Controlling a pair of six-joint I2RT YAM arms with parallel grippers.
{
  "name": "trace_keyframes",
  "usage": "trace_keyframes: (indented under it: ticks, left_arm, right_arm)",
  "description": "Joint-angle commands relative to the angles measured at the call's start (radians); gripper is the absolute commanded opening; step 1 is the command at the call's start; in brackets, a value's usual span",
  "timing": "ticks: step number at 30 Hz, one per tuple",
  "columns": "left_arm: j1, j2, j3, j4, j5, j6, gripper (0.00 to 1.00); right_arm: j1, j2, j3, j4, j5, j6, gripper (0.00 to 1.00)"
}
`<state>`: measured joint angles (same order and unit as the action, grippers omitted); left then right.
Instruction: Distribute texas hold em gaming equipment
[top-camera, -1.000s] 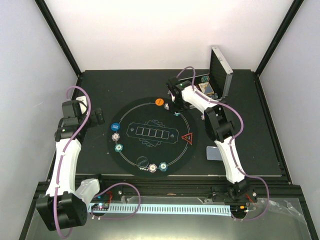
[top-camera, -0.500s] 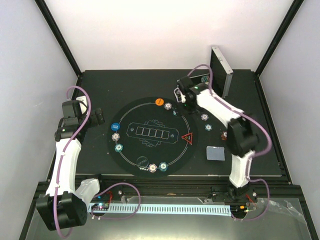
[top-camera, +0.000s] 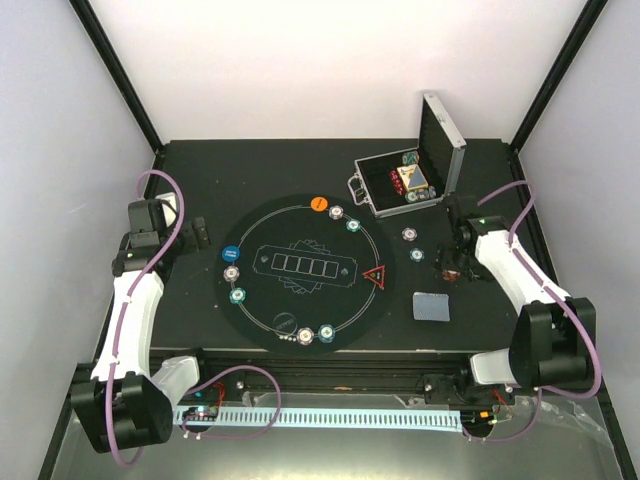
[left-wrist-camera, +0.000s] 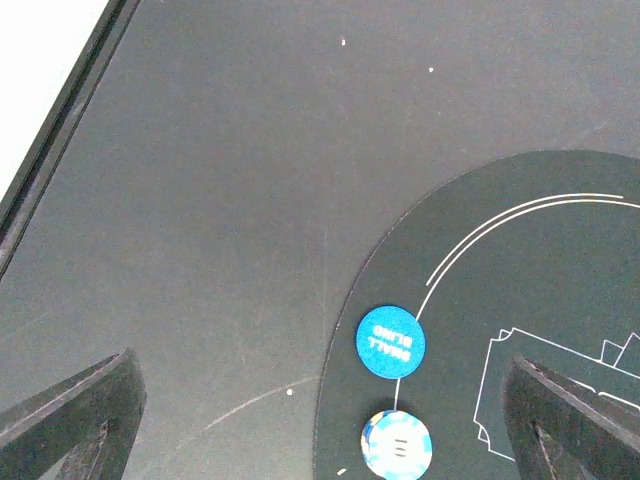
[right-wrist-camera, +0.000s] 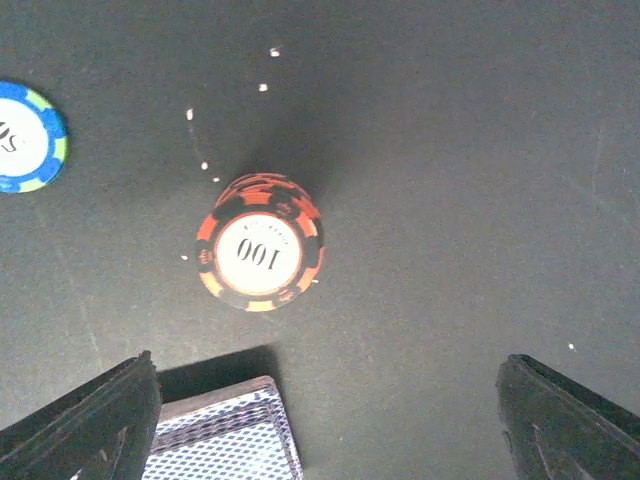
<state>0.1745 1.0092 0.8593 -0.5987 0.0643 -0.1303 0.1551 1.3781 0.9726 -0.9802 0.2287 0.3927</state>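
The chip stack (right-wrist-camera: 258, 255) stands below, nearer the deck-side finger. My right gripper shifts to the left in the wrist view next, then lowers to close around it.
My right gripper (top-camera: 449, 262) hangs open over the bare table to the right of the mat. Below it stands a red-brown chip stack (right-wrist-camera: 258, 255) marked 100, clear of both fingers (right-wrist-camera: 85, 420). The grey-blue card deck (right-wrist-camera: 222, 432) lies by its left finger, also seen from above (top-camera: 431, 305). On the mat's rim sit an orange disc (top-camera: 318, 203), a blue disc (left-wrist-camera: 390, 343), a red triangle (top-camera: 376, 277) and several chips (top-camera: 337, 211). My left gripper (top-camera: 199, 232) is open and empty, left of the blue disc and a white-teal chip (left-wrist-camera: 397, 447).
The big round black mat (top-camera: 300, 300) fills the table's middle. The silver case (top-camera: 372, 180) stands open at the back right, its lid (top-camera: 443, 138) upright, with chips and cards inside. Two loose chips (top-camera: 409, 234) lie between the mat and my right gripper.
My right arm swung from the mat's far edge out to the right and now hangs over the red-brown stack, uncovering the case and the chips. The left arm has barely moved.
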Motion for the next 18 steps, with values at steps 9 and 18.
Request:
trace_keyframes:
  ticks: [9,18]
  left_arm:
    - [-0.007,-0.008,0.020,-0.007,0.000,0.012,0.99]
    - [-0.007,-0.007,0.021,-0.006,0.002,0.012,0.99]
  right_arm:
    - [-0.059,0.089,-0.011,0.108,-0.099,0.020,0.88]
    - [-0.065,0.165,-0.010,0.151,-0.100,0.019,0.73]
